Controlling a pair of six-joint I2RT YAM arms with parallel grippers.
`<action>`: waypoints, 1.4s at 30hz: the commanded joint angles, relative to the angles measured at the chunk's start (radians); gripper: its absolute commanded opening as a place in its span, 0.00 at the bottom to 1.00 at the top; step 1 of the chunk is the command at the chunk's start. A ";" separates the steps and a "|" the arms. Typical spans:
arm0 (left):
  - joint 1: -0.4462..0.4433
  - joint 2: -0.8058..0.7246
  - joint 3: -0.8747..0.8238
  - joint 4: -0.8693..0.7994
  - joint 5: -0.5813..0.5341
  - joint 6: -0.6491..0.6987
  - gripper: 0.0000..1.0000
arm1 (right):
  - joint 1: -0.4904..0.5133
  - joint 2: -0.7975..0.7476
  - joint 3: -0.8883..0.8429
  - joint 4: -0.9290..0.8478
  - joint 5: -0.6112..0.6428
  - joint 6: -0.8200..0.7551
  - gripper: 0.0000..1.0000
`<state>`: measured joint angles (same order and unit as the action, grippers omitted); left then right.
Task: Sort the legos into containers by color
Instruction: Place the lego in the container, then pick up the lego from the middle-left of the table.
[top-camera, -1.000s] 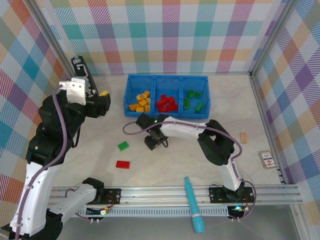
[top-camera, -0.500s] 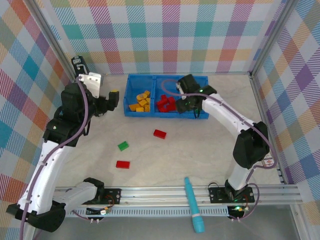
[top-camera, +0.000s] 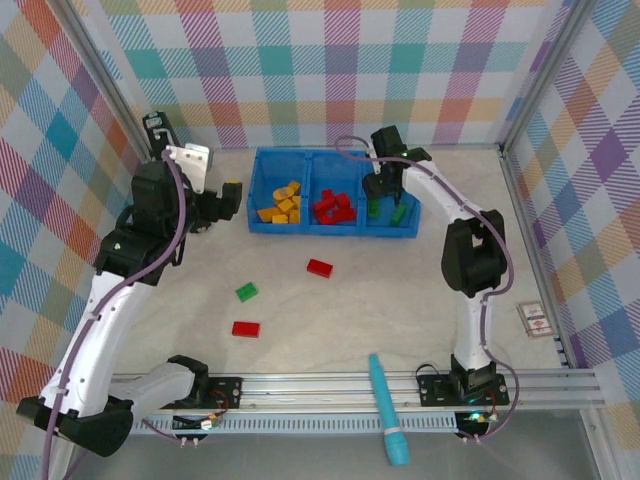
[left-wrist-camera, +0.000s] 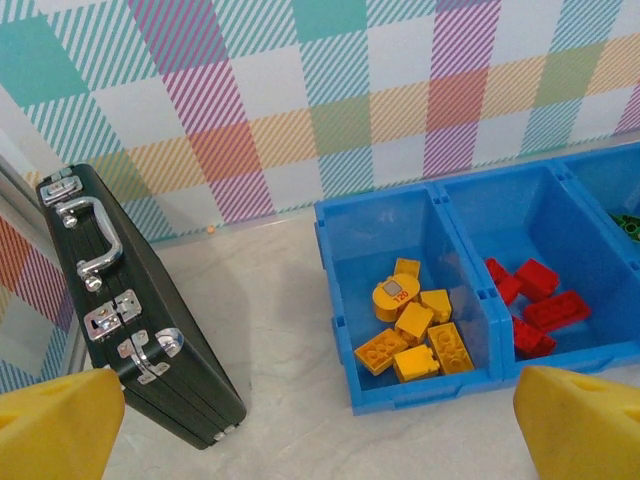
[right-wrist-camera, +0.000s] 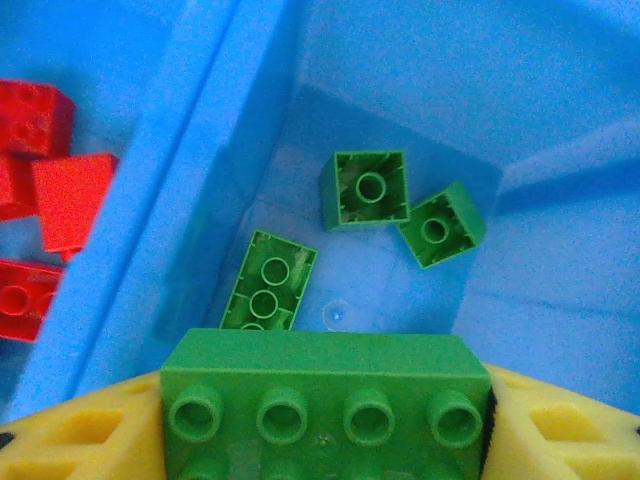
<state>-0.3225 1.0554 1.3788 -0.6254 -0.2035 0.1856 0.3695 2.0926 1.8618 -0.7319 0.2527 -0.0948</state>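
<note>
My right gripper stays over the green legos' compartment (top-camera: 387, 213) (right-wrist-camera: 355, 270) next, with the compartment's bottom below it, and spreads its fingers to release the brick where its color matches.
The blue tray (top-camera: 333, 229) holds three containers: orange-yellow legos (left-wrist-camera: 415, 330) on the left, red legos (top-camera: 333, 207) in the middle, green legos (right-wrist-camera: 365, 188) on the right. My right gripper (top-camera: 386, 188) hovers over the right compartment, shut on a long green brick (right-wrist-camera: 322, 385) between its yellow pads. My left gripper (top-camera: 222, 200) hangs open and holds nothing, left of the tray; its fingertips (left-wrist-camera: 60, 425) frame the yellow compartment. On the table lie a red brick (top-camera: 319, 267), a green brick (top-camera: 246, 292) and another red brick (top-camera: 245, 328).
A black case (left-wrist-camera: 130, 320) leans against the back-left wall, close to my left arm. A teal pen-like tool (top-camera: 385, 405) lies across the front rail. A small card (top-camera: 536, 320) lies at the right edge.
My right arm swung from the middle of the table to the tray's right compartment with the green brick. My left gripper shifted right, toward the tray.
</note>
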 joint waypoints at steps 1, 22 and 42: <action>0.013 0.008 0.032 0.006 -0.002 0.016 1.00 | -0.010 0.016 0.024 -0.007 0.000 -0.037 0.58; 0.016 -0.028 0.028 0.009 0.011 0.008 1.00 | -0.021 -0.005 -0.013 -0.008 0.033 -0.039 0.74; 0.016 -0.158 0.022 0.006 0.026 -0.005 1.00 | 0.333 -0.204 -0.074 0.119 -0.434 -0.415 0.87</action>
<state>-0.3168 0.9211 1.3788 -0.6254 -0.1810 0.1841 0.6586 1.8496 1.7500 -0.6300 -0.0025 -0.4099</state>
